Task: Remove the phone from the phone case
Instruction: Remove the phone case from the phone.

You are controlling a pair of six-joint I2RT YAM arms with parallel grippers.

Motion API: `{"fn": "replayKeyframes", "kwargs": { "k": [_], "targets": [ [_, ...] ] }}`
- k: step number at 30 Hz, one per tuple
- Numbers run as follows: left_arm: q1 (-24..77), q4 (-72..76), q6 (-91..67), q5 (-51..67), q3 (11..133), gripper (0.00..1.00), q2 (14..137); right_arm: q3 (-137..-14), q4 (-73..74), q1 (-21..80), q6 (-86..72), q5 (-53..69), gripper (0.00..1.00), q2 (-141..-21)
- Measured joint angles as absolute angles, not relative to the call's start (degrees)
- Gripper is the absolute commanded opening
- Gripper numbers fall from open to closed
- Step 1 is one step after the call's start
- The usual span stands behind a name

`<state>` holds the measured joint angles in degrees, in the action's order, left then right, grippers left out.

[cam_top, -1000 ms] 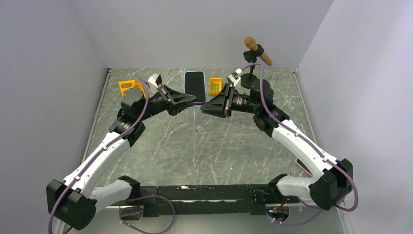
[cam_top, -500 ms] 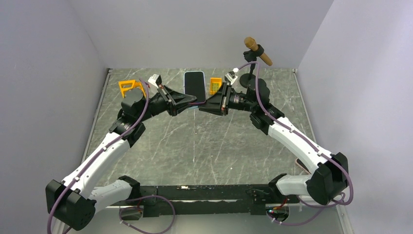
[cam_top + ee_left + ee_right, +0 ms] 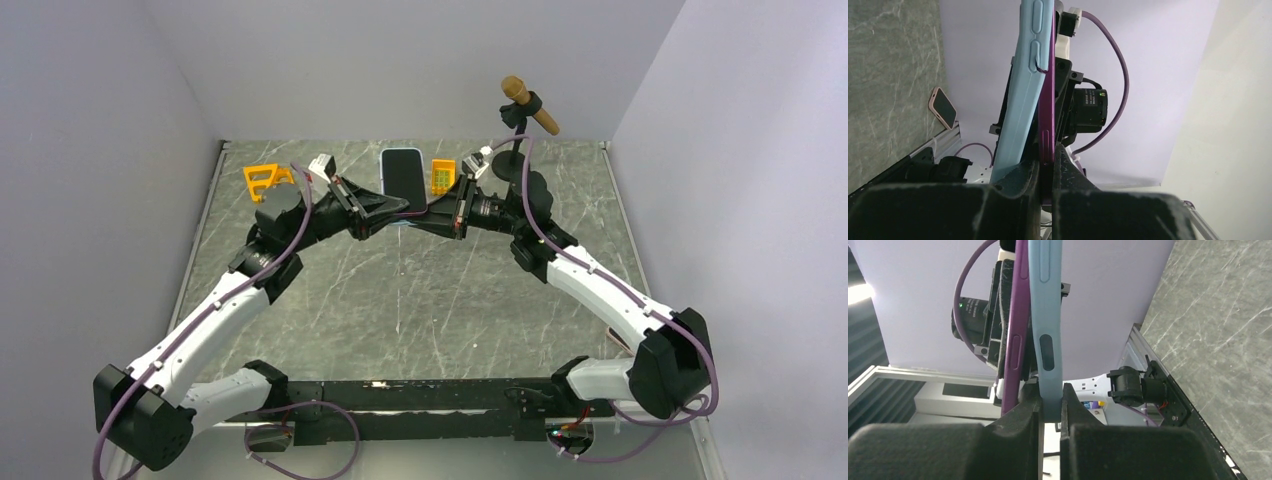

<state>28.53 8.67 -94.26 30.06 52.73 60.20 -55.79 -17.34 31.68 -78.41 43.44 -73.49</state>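
The table's clear near strip [image 3: 396, 349] lies below and back of my left gripper, so my left gripper will move back and down next and release the phone on it.
A phone with a purple edge [image 3: 1047, 115] sits partly out of a light blue case [image 3: 1023, 90]. The two are held up roughly flat between both arms above the table's far middle, and in the top view the dark screen [image 3: 403, 180] faces the camera. My left gripper [image 3: 398, 212] is shut on the phone's purple edge, which shows in the left wrist view [image 3: 1047, 167]. My right gripper [image 3: 428, 222] is shut on the blue case [image 3: 1046, 315], pinching its lower rim [image 3: 1050, 412]. The purple phone [image 3: 1015, 330] stands just left of the case there, with a gap between them.
An orange bracket [image 3: 268, 178] lies at the far left and a small orange block [image 3: 442, 176] just right of the phone. A microphone on a black stand [image 3: 527, 105] stands at the far right. A pink phone [image 3: 623, 340] lies near the right arm's base, and it also shows in the left wrist view [image 3: 943, 107].
My right gripper has moved left from beside the phone and now pinches the blue case. My left arm shifted slightly right, still holding the phone.
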Motion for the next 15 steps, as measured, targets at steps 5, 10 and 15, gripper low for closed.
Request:
{"fn": "replayKeyframes", "kwargs": {
  "k": [5, 10, 15],
  "targets": [
    [30.20, 8.99, -93.67, 28.14, 52.36, 0.00, 60.49, -52.69, -21.30, 31.73, -81.25, 41.52, 0.00, -73.47],
    [32.75, 9.52, -93.67, 26.74, 51.72, 0.00, 60.60, -49.91, -21.61, 32.18, -82.91, 36.27, 0.00, -73.41],
    [36.12, 9.56, -93.69, 28.64, 51.46, 0.00, 60.18, -50.78, -21.78, 29.45, -83.55, 29.17, 0.00, -75.42]
  ]
}}
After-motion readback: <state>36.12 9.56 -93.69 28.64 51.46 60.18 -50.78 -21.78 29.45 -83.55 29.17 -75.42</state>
